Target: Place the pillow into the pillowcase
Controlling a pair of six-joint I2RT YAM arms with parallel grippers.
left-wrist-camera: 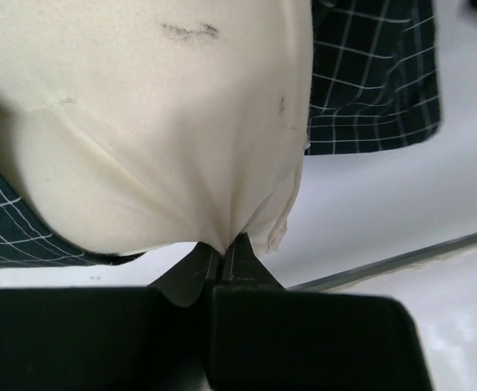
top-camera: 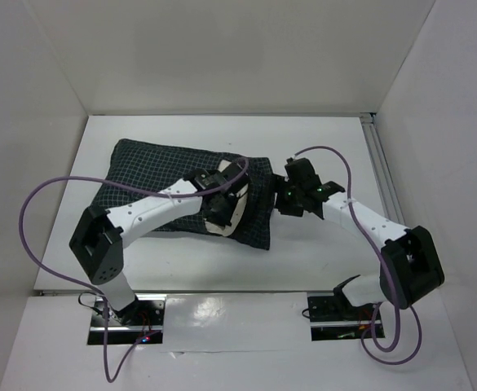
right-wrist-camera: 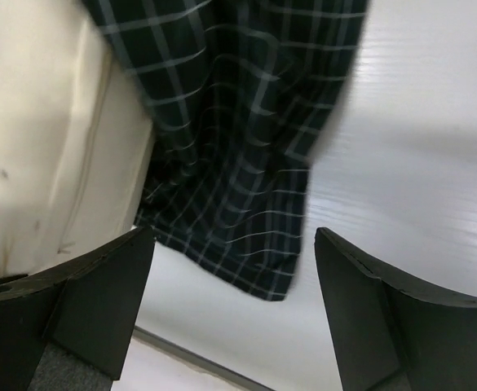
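Note:
I need to push the pinched end of the pillow outward into the pillowcase's opening with my left gripper next and then let go, because that end sticks out and the opening is farther outward.
The dark checked pillowcase (top-camera: 152, 175) lies flat on the white table, its mouth toward the right. A cream pillow (top-camera: 231, 221) pokes out of that mouth at the near edge. In the left wrist view the pillow (left-wrist-camera: 140, 122) fills the upper frame with the pillowcase (left-wrist-camera: 377, 81) behind it. My left gripper (left-wrist-camera: 224, 248) is shut on a pinched fold of the pillow's cloth. My right gripper (right-wrist-camera: 231, 235) stands open just off the pillowcase's loose corner (right-wrist-camera: 238, 147), nothing between its fingers, the pillow (right-wrist-camera: 42, 147) to its left. From above the right gripper (top-camera: 285, 195) sits at the pillowcase's right edge.
White walls enclose the table on three sides. A metal rail (top-camera: 381, 175) runs along the right side. Purple cables (top-camera: 34, 204) loop off both arms. Bare tabletop (top-camera: 320, 252) lies near and right of the pillowcase.

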